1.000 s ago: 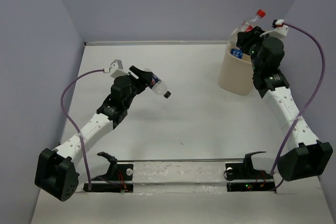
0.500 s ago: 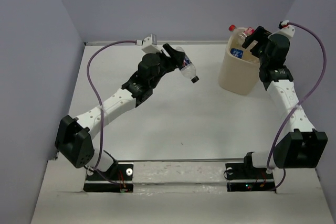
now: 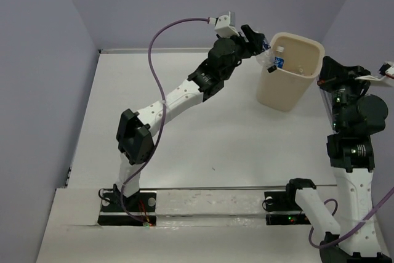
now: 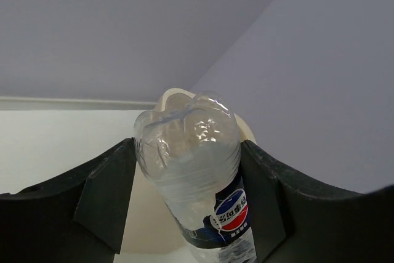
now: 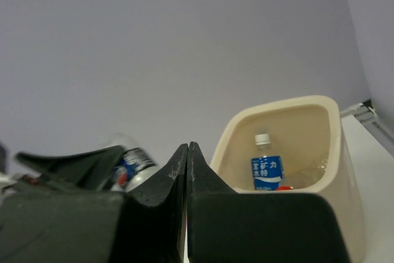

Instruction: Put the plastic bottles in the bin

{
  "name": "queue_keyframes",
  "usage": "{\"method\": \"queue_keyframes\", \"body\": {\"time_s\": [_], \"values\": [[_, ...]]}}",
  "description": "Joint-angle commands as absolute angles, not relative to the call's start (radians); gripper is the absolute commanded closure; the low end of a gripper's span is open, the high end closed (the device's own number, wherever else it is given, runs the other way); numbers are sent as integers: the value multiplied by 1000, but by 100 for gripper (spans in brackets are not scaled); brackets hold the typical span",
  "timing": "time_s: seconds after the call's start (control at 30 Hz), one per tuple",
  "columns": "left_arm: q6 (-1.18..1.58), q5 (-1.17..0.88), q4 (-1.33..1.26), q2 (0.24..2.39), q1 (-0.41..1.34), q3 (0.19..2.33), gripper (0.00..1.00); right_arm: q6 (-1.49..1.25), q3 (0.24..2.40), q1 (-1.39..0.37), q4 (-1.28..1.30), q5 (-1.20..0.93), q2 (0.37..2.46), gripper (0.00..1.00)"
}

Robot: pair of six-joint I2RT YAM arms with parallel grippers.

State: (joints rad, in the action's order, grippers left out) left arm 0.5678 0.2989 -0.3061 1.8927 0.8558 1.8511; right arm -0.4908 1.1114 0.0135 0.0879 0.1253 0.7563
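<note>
My left gripper, still at the bin's rim, moves right in the top view to over the bin's opening [image 3: 297,58] next and releases the bottle there.
My left gripper [image 3: 257,42] is shut on a clear crinkled plastic bottle [image 3: 266,59] with a blue and red label. It holds the bottle high against the left rim of the cream bin [image 3: 288,93]. In the left wrist view the bottle [image 4: 189,158] sits base-up between both fingers, with the bin [image 4: 148,214] right behind it. My right gripper [image 3: 326,69] is shut and empty, just right of the bin. In the right wrist view the bin [image 5: 345,170] holds a blue-label, white-capped bottle [image 5: 266,167] and a red cap [image 5: 284,186].
The bin stands at the back right of the white table [image 3: 184,152], near the lavender walls [image 3: 172,4]. The left arm stretches diagonally across the table's middle. A rail with two black mounts [image 3: 209,204] runs along the near edge.
My left arm swung from mid-table up and right to the bin's rim, carrying its bottle. My right gripper left its red-capped bottle in the bin, pulled back to the right and shut.
</note>
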Motion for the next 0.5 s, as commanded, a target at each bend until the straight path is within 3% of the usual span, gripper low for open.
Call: {"method": "queue_keyframes", "body": {"time_s": [0.0, 0.4, 0.47], "values": [[496, 363, -318, 2025, 894, 2119, 86, -549, 1092, 20, 121, -39, 729, 100], [471, 499, -548, 2427, 946, 2506, 89, -658, 1043, 20, 69, -259, 681, 100], [459, 482, -578, 2483, 957, 2549, 75, -646, 1045, 20, 71, -252, 677, 100]]}}
